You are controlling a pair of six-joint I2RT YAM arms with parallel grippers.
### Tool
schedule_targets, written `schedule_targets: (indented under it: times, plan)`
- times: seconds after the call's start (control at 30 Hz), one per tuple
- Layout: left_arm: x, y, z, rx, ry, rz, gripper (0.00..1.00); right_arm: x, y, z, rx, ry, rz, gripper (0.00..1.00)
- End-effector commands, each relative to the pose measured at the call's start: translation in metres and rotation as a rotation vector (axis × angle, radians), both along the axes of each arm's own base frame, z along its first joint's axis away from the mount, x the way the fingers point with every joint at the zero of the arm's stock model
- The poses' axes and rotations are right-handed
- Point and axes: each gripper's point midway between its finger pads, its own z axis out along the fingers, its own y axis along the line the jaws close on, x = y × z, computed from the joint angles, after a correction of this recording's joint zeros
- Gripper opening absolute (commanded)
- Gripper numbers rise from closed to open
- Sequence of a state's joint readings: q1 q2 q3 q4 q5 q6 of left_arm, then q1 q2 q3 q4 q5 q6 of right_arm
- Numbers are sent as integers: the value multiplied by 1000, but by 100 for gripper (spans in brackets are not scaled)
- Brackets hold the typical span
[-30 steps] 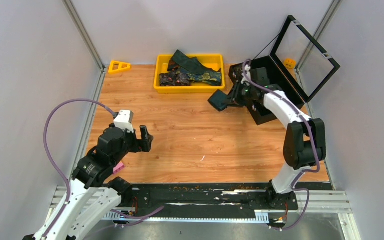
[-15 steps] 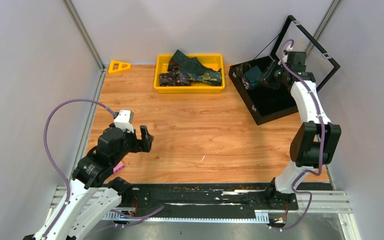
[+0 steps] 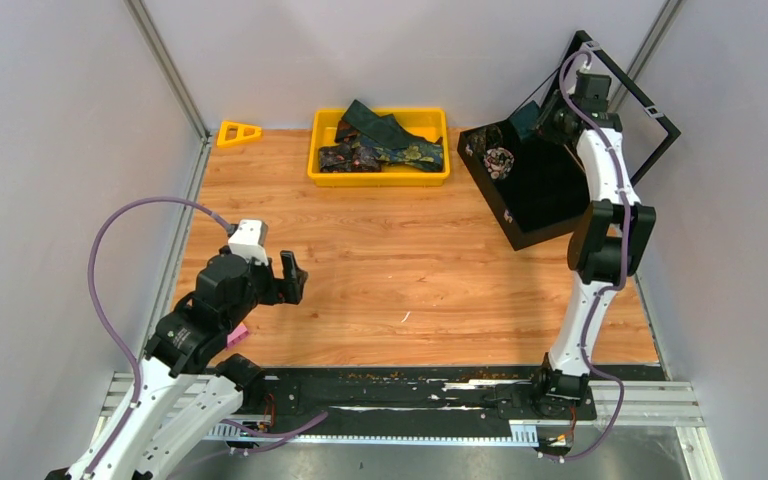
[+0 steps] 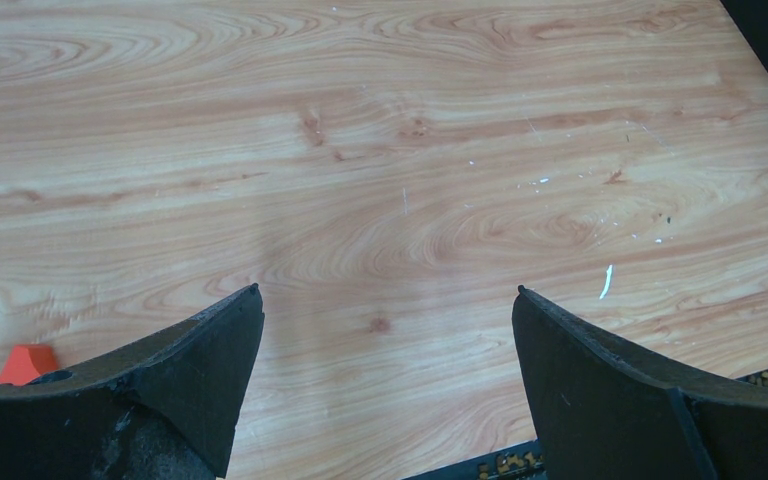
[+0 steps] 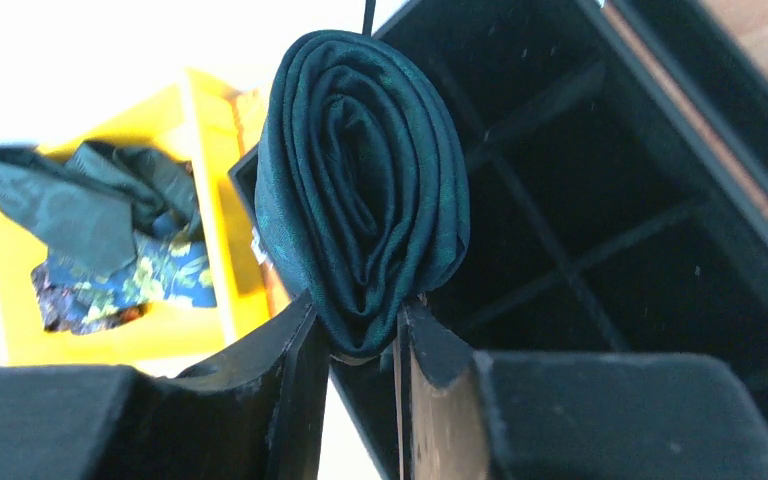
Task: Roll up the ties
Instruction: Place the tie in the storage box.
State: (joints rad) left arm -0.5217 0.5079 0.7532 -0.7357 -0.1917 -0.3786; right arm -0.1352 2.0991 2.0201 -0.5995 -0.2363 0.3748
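Note:
I should next turn my right gripper toward the case's empty far compartment, below and to the left in the top view, go down and release the roll.
My right gripper (image 5: 360,325) is shut on a rolled dark teal-green tie (image 5: 365,190) and holds it over the far end of the open black case (image 5: 600,180); in the top view the roll (image 3: 526,121) shows at the case's back. A rolled floral tie (image 3: 499,160) sits in a case compartment. Several loose ties (image 3: 385,145), teal and dark patterned, lie in the yellow tray (image 3: 380,176); they also show in the right wrist view (image 5: 110,240). My left gripper (image 4: 388,300) is open and empty, well above bare wood at the near left (image 3: 291,275).
The case's clear lid (image 3: 615,110) stands open against the right wall. A yellow triangular piece (image 3: 238,132) lies at the back left. A small orange thing (image 4: 28,362) sits below and to the left of my left fingers. A black rail (image 3: 400,385) runs along the near edge.
My right arm has carried the rolled teal tie from the table left of the case up and back, over the case's far end. The left arm has not moved.

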Motion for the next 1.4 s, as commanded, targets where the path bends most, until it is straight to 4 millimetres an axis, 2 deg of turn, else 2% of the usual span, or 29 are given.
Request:
schedule_targets:
  times: [0.0,0.13,0.27,0.5,0.63,1.03,1.2,1.37]
  plan:
    - [5,-3,2,6,-16,-13,100,37,-22,22,-101,-99,-31,0]
    - [6,-3,1,12,-9,-9,100,58,-30,11,-151,-110,-31,0]
    - [6,-2,2,12,-12,-4,100,77,-26,1,-191,-144,9,0]
    - [7,-2,0,18,-7,-5,100,93,-8,-31,-352,-118,61,0]
    - [7,-2,0,19,-7,-3,100,99,-6,-50,-420,-96,53,0]
    - [8,0,-1,25,-2,6,100,123,-10,-65,-512,-153,13,0]
    - [9,1,-2,27,1,13,100,126,-1,-85,-536,-143,62,0]
    - [9,2,-1,23,-3,14,100,115,4,-106,-535,-95,114,0]
